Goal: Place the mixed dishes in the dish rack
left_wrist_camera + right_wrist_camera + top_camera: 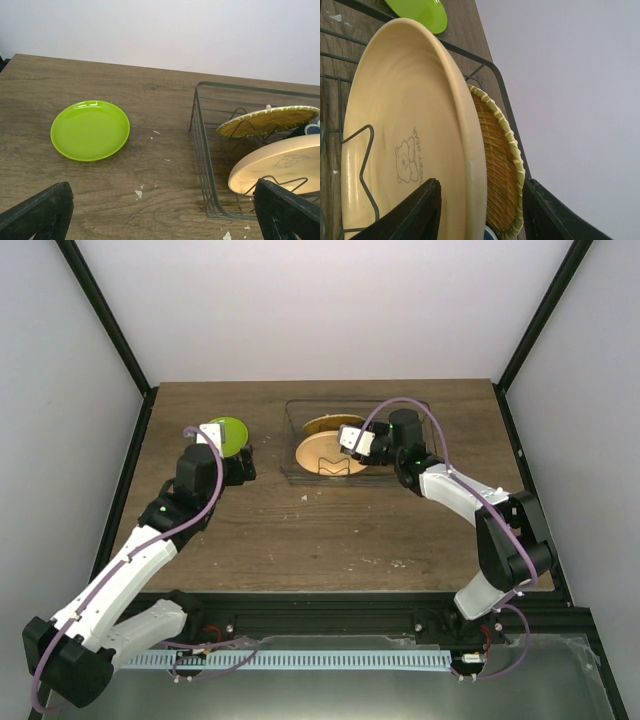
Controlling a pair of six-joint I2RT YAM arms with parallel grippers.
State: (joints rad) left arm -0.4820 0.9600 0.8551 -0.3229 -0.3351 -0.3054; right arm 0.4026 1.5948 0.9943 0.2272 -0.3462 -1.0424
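My left gripper swings to the left in the top view to the green plate's rim away from the rack [288, 440] below next, then turns and lowers astride that rim.
The dish rack [288, 440] [198, 131] stands at the back middle of the table. A cream plate with a bear print [322, 454] [410, 135] [280, 162] leans in it on edge, and a woven yellow-orange plate [325, 424] [501, 165] [267, 121] leans behind it. My right gripper [350, 443] [480, 212] is open, its fingers [415, 212] straddling the rims of both plates. A yellow-green plate [90, 130] [230, 428] [420, 11] lies flat on the table left of the rack. My left gripper [228, 462] [162, 220] hovers wide open just in front of it, holding nothing.
A sliver of a blue-and-white cup [313, 129] [492, 233] shows in the rack between the cream plate and the woven plate, toward their right end. Small white crumbs [138, 193] dot the wood between the green plate and the rack. Black frame posts and white walls close the table's back and sides.
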